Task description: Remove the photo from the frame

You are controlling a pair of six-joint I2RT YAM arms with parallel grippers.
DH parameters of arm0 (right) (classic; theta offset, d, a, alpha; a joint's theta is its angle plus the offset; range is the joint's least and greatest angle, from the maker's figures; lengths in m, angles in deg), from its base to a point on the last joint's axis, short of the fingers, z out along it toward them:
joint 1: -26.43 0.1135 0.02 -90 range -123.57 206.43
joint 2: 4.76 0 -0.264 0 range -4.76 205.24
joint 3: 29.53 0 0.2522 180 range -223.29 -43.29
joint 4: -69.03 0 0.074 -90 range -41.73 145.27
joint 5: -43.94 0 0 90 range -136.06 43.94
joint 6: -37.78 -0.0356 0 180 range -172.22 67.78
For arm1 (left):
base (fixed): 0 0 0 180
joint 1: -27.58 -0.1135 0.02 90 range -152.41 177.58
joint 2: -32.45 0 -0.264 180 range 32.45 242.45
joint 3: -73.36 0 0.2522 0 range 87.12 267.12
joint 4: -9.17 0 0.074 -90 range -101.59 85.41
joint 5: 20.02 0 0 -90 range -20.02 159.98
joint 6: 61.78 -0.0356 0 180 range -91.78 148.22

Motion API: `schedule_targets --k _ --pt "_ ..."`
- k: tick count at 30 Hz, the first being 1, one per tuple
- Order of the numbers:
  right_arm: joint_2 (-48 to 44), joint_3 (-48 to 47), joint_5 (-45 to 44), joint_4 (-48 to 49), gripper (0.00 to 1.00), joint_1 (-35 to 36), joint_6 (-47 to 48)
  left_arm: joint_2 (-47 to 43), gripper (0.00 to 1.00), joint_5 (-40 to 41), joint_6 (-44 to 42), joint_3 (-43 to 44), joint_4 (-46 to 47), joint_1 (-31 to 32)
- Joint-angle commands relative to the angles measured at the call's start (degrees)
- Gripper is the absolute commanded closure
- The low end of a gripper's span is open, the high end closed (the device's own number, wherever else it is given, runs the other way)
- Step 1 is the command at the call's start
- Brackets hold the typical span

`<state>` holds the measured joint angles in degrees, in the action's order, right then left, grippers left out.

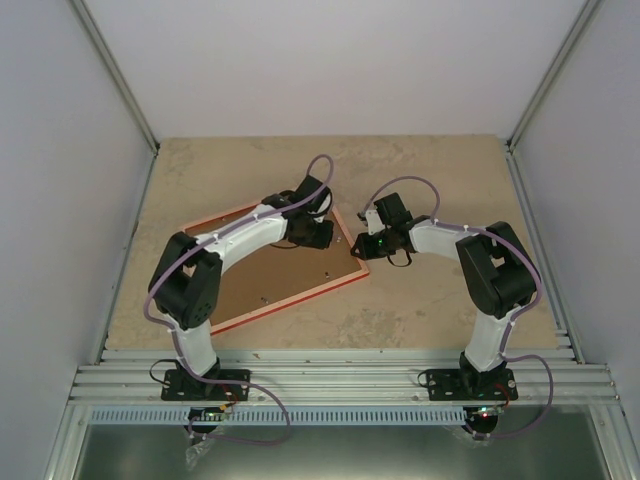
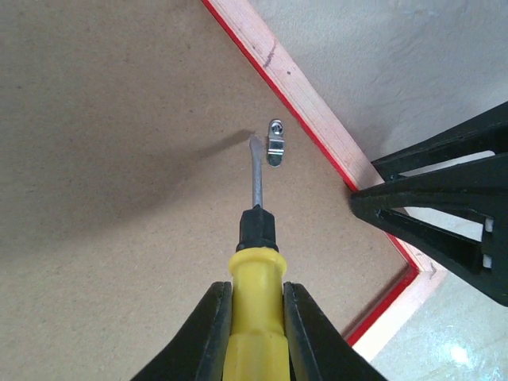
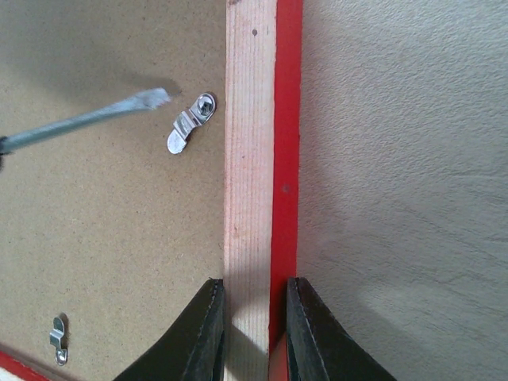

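The rim should next be dragged by my right gripper to the right in the top view, and be released there.
The red frame (image 1: 300,298) lies face down on the table, with its brown backing board (image 1: 270,275) up. The photo is hidden beneath the board. My left gripper (image 2: 256,305) is shut on a yellow-handled screwdriver (image 2: 255,278). The blade tip sits just left of a small metal turn clip (image 2: 275,143) near the frame's pinkish rim (image 2: 302,95). My right gripper (image 3: 254,317) is shut across that rim (image 3: 250,159), one jaw on the inner side and one on the red outer edge. The clip (image 3: 190,123) and blade (image 3: 87,119) show in the right wrist view.
A second turn clip (image 3: 57,337) sits on the board near the frame's corner. The beige table (image 1: 450,300) lies inside grey walls, with a metal rail along the near edge. The right gripper's black fingers (image 2: 444,198) show at the right of the left wrist view.
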<state>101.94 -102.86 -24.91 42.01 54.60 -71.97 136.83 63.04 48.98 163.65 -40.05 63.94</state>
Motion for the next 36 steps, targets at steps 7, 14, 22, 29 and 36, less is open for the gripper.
schedule_targets --k 7,14,22,29,36 --pt "-2.3 2.5 -5.7 -1.0 0.97 -1.1 -2.4 -7.5 1.00 4.5 4.3 -2.3 1.8 -0.8" --pt "-6.7 7.0 -8.6 0.3 0.98 -5.5 -7.2 -12.7 1.00 4.3 6.8 -6.6 4.8 -3.8" --pt "-12.3 13.0 -12.7 0.3 0.98 -10.5 -12.7 -17.1 1.00 4.4 8.1 -9.8 5.8 -6.3" --pt "-17.9 20.3 -15.0 -0.3 0.96 -14.8 -18.1 -19.0 1.00 4.1 8.6 -11.4 6.4 -7.4" --pt "-21.8 23.7 -12.0 -2.7 0.76 -15.2 -16.7 -19.0 1.00 3.5 8.5 -11.1 6.6 -7.4"
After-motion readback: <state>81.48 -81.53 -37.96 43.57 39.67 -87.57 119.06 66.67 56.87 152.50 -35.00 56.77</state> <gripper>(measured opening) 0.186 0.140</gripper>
